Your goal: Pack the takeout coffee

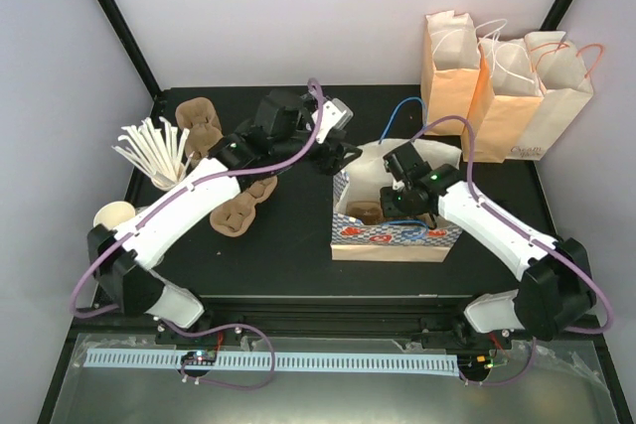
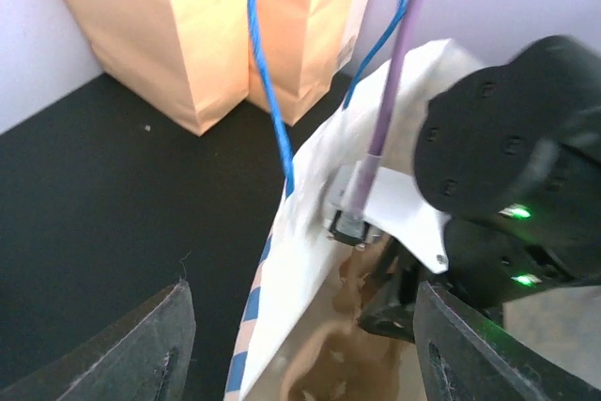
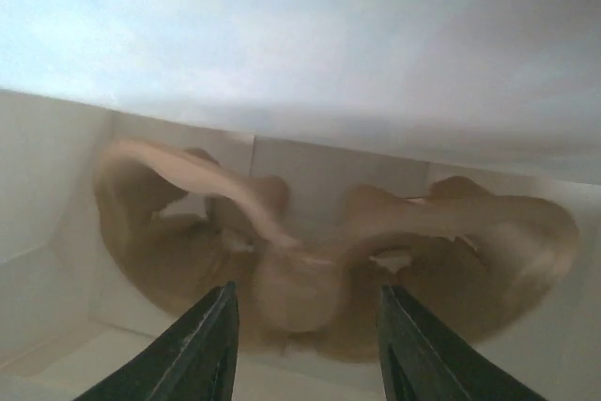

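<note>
My left gripper doesn't yet have the bag's side between its open fingers, so it will next shift toward the bag and tip them down over the bag's side rim (image 1: 346,186) (image 2: 259,318).
The takeout coffee is out of view in every frame. A white paper bag (image 1: 393,235) with a blue and red pattern stands open at mid-table. A brown pulp cup carrier (image 1: 363,212) lies at its bottom. My right gripper (image 1: 399,201) reaches down inside the bag. In the right wrist view it (image 3: 310,349) is open just above the carrier (image 3: 470,251), touching nothing. My left gripper (image 1: 343,154) hovers at the bag's far left rim. Its fingers (image 2: 164,345) stand open just short of the bag wall (image 2: 310,232), gripping nothing.
Three orange paper bags (image 1: 502,86) stand at the back right. On the left lie two loose pulp carriers (image 1: 199,121) (image 1: 243,208), a cup of white stirrers (image 1: 149,151) and cream paper cups (image 1: 109,215). My right wrist (image 2: 507,157) crowds the bag mouth.
</note>
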Motion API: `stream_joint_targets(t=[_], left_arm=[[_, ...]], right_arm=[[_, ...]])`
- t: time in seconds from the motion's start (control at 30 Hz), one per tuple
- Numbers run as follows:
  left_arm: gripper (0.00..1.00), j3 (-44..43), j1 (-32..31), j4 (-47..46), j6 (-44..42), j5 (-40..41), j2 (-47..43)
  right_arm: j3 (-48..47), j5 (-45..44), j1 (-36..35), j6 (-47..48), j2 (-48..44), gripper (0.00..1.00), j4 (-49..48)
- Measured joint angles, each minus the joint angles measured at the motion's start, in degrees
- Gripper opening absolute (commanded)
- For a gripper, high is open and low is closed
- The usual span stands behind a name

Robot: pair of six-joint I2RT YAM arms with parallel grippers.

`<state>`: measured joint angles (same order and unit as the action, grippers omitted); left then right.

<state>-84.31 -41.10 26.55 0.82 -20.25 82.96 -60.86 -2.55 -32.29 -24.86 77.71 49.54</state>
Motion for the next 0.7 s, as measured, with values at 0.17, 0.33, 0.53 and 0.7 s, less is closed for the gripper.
stream_joint_targets(t=[0.17, 0.33, 0.53, 0.7], left_arm=[[0.65, -1.99, 0.55, 2.03, -2.64, 0.17, 6.88], [0.53, -9.25, 0.55, 6.49, -5.9, -0.9, 14.16], [0.19, -16.72, 0.55, 12.0, -8.2, -1.31, 19.34], [0.06, -20.55, 0.59, 16.39, -8.94, -0.96, 21.73]], right_arm=[[1.64, -0.07, -1.31, -0.87, 2.14, 0.45, -1.84], [2.89, -0.07, -1.46, -0.92, 5.05, 0.47, -3.15], [6.27, 0.26, -1.73, -1.14, 8.26, 0.55, -4.85], [9.03, 0.94, -2.99, -1.9, 11.26, 0.64, -8.13]])
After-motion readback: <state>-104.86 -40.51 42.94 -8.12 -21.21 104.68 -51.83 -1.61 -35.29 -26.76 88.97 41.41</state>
